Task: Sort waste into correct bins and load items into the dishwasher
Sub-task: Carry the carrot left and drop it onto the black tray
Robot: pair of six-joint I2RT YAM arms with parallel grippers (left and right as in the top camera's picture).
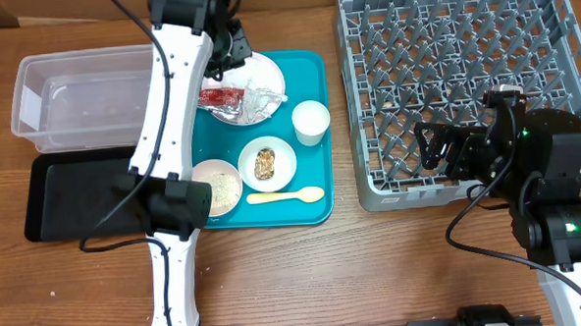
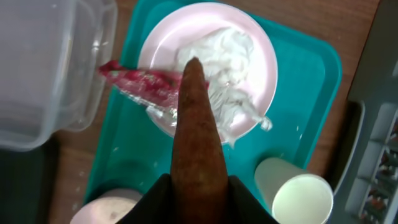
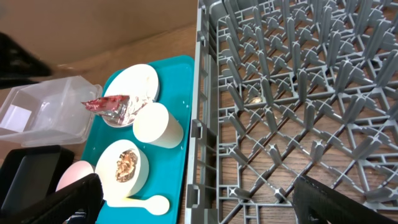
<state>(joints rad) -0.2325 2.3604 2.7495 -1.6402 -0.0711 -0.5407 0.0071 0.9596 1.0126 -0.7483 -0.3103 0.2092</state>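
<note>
My left gripper next brings the carrot (image 2: 196,143) back and to the left in the overhead view, over the empty black tray (image 2: 25,183), then lowers and releases it.
My left gripper (image 1: 228,43) is shut on the orange-brown carrot (image 2: 196,143) and holds it above the pale pink plate (image 1: 267,71). The red foil wrapper (image 1: 219,97) and the crumpled clear-silvery plastic wrapper (image 1: 258,103) lie on that plate. On the teal tray (image 1: 317,209) stand the white cup (image 1: 310,121), the small white bowl (image 1: 267,162) with the brown food chunk, and the pink bowl (image 1: 218,186) with rice. The yellow spoon (image 1: 287,196) lies on the tray too. My right gripper (image 1: 437,145) is open and empty over the front left of the grey rack (image 1: 454,77).
The clear tub (image 1: 72,99) stands left of the teal tray, with the black tray (image 1: 76,197) in front of it. The left arm reaches over the teal tray's left side. The rack fills the back right of the table.
</note>
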